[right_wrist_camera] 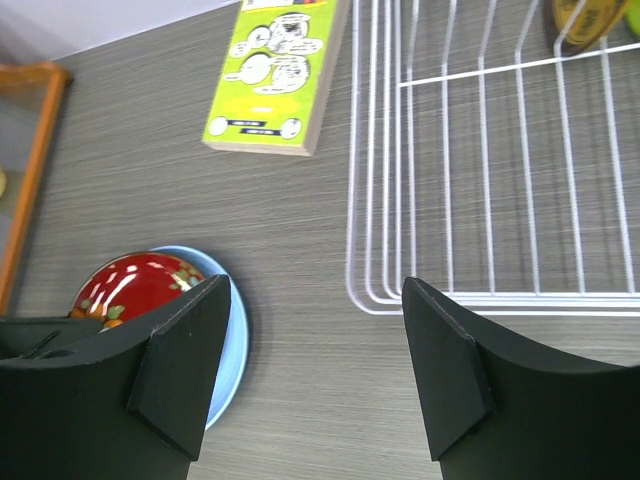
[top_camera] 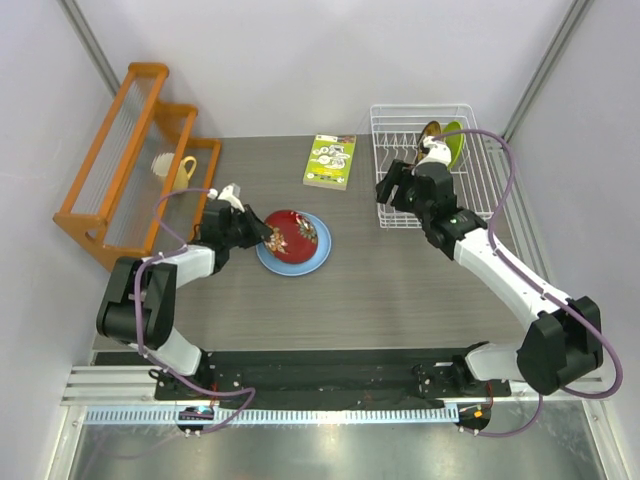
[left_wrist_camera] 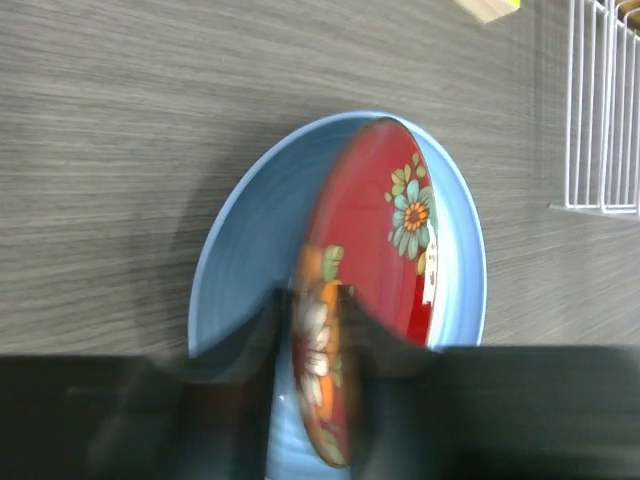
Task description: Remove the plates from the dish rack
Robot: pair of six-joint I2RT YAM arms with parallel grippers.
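Next, the right gripper moves away from my base over the dish rack, then tilts forward onto the yellow plate's near rim (right_wrist_camera: 571, 45).
The dark-red floral plate (top_camera: 290, 235) (left_wrist_camera: 390, 250) leans steeply on the light-blue plate (top_camera: 303, 264) (left_wrist_camera: 250, 240), which lies flat on the table. My left gripper (top_camera: 262, 232) (left_wrist_camera: 315, 300) is shut on the red plate's near rim, with a blurred finger on each side. The white dish rack (top_camera: 378, 140) (right_wrist_camera: 450, 150) stands at the back right. A yellow plate (top_camera: 432, 130) (right_wrist_camera: 580, 20) and a lime-green plate (top_camera: 455, 145) stand upright at its far end. My right gripper (top_camera: 392, 200) (right_wrist_camera: 315, 300) hovers open and holds nothing, just outside the rack's near-left corner.
A green-and-white booklet (top_camera: 331, 161) (right_wrist_camera: 280, 75) lies left of the rack. An orange wooden rack (top_camera: 120, 150) stands at the far left with a small mug (top_camera: 175, 165) inside it. Walls close in the table on the left, the back and the right.
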